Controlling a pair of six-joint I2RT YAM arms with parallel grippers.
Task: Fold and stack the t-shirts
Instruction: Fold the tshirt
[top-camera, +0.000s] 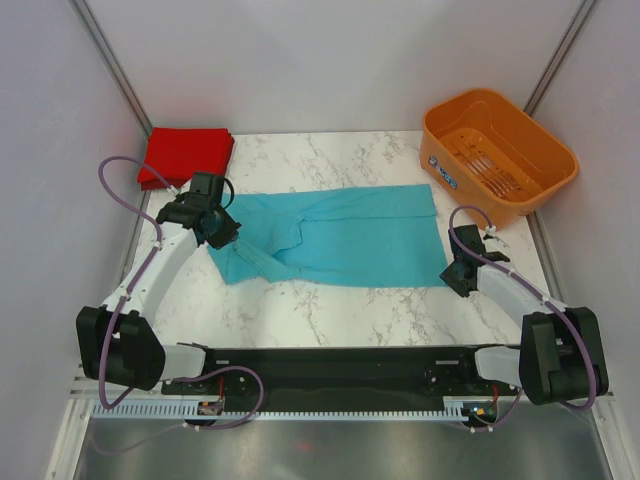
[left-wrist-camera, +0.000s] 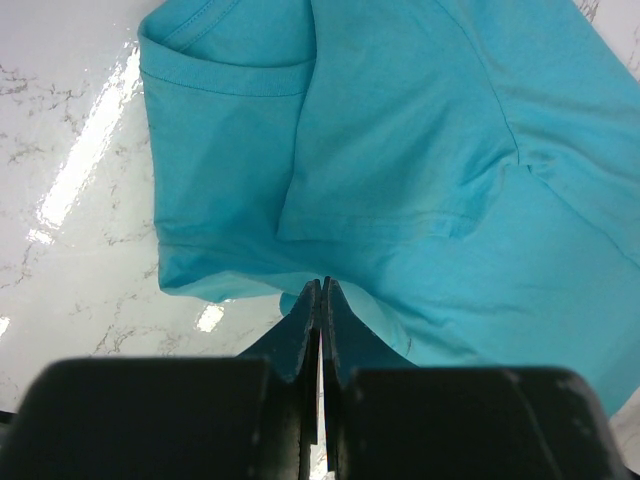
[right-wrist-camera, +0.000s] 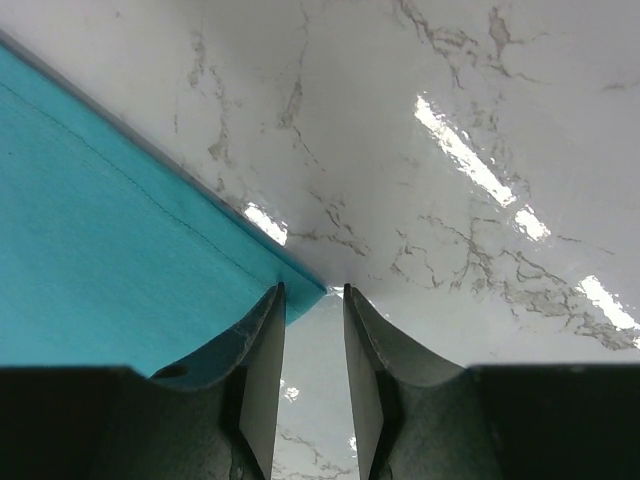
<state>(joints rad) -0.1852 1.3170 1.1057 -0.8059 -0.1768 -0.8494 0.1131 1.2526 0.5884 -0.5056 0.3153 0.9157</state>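
Note:
My right gripper stays low at the teal hem's near corner (top-camera: 446, 285) (right-wrist-camera: 306, 296) next and closes its fingers, since that cloth already reaches between its open fingers.
The teal-blue t-shirt (top-camera: 350, 235) lies spread across the middle of the marble table, folded lengthwise, with its sleeve end bunched at the left. My left gripper (top-camera: 222, 232) is shut there, and in the left wrist view its closed tips (left-wrist-camera: 322, 282) pinch a fold of the teal cloth (left-wrist-camera: 420, 150), which drapes around them. My right gripper (top-camera: 458, 275) is low at the shirt's near right corner. It is only partly open (right-wrist-camera: 312, 290), with the corner of the teal hem (right-wrist-camera: 100, 230) just reaching between its fingertips. The red t-shirt (top-camera: 185, 155) lies folded at the back left.
An orange slotted basket (top-camera: 497, 155) stands at the back right, beside the teal shirt's far right corner. White side walls close in the table on the left and right. The arm bases sit along the near edge.

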